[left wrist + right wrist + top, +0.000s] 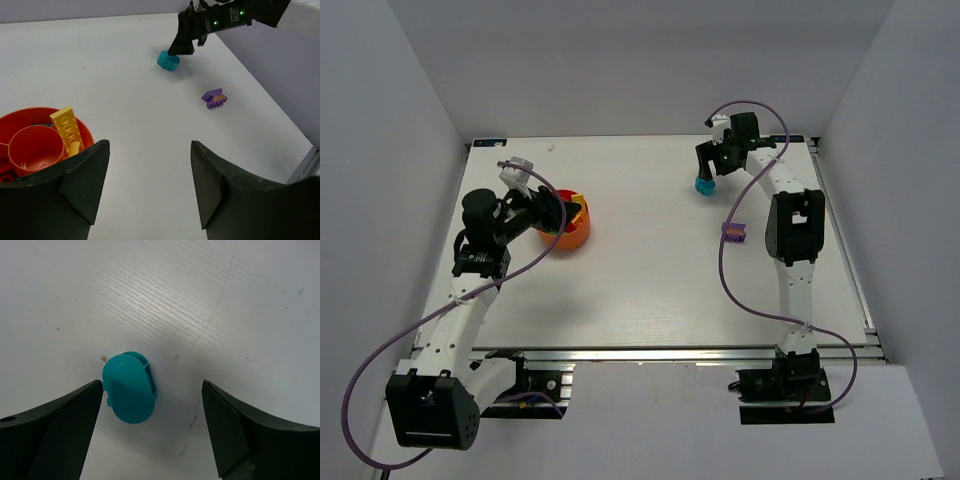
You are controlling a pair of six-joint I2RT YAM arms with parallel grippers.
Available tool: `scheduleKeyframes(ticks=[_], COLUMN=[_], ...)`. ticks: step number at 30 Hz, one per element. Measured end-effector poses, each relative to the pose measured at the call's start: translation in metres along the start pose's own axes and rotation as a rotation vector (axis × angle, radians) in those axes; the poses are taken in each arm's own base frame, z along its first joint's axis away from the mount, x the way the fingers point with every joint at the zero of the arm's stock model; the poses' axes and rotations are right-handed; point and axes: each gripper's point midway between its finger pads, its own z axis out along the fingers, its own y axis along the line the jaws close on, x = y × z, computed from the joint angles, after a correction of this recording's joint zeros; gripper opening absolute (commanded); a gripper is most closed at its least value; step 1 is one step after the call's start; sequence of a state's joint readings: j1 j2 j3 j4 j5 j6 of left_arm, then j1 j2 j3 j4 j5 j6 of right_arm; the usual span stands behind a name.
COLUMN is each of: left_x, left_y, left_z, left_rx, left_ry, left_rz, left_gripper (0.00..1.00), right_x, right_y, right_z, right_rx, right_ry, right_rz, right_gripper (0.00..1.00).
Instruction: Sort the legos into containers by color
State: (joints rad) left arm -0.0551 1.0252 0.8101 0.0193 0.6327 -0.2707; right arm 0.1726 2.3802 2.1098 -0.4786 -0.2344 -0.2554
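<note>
Next, my right gripper moves down and left in the wrist view to close around the cyan lego point(705, 187) point(129, 387), as it lies off-center between my fingers.
The orange-red bowl point(578, 238) stands at the left of the table, and a long yellow lego point(67, 127) leans against its inner ring. My left gripper point(554, 210) hovers over the bowl's right side, open and empty point(149, 145). A cyan lego point(129, 387) lies on the table at the far right point(703, 185). My right gripper point(152, 383) hangs just above it, open, with the brick close to the left finger and apart from both. A purple lego point(732, 232) lies nearer, beside the right arm point(215, 98).
White walls enclose the table on the left, back and right. The right arm's forearm point(793, 225) and its purple cable point(725, 270) run next to the purple brick. An aluminium rail point(670, 352) lines the near edge.
</note>
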Motion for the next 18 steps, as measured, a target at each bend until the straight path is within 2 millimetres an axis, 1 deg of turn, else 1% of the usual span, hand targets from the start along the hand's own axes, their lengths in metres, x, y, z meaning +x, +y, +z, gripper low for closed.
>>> scheduleKeyframes(ticks=[3, 8, 11, 13, 14, 17, 18], left_x=[-0.002, -0.007, -0.009, -0.010, -0.010, -0.011, -0.010], left_y=[0.000, -0.001, -0.001, -0.001, -0.002, -0.003, -0.004], left_z=[-0.002, -0.001, -0.001, -0.001, 0.000, 0.000, 0.000], left_rx=[-0.002, 0.000, 0.003, 0.004, 0.007, 0.015, 0.020], left_ry=[-0.020, -0.040, -0.048, -0.051, -0.052, -0.056, -0.057], left_rz=[0.015, 0.028, 0.033, 0.035, 0.035, 0.032, 0.028], left_gripper=[0.76, 0.76, 0.76, 0.76, 0.76, 0.76, 0.76], right_x=[0.015, 0.023, 0.032, 0.035, 0.036, 0.038, 0.038], right_y=[0.006, 0.016, 0.020, 0.020, 0.020, 0.020, 0.020], right_z=[0.008, 0.012, 0.014, 0.015, 0.015, 0.016, 0.016], right_rx=[-0.019, -0.061, -0.076, -0.077, -0.078, -0.079, -0.079], right_ry=[0.046, 0.064, 0.085, 0.093, 0.093, 0.097, 0.098], right_rz=[-0.006, -0.026, -0.026, -0.028, -0.031, -0.042, -0.045], right_gripper=[0.84, 0.79, 0.75, 0.71, 0.67, 0.59, 0.54])
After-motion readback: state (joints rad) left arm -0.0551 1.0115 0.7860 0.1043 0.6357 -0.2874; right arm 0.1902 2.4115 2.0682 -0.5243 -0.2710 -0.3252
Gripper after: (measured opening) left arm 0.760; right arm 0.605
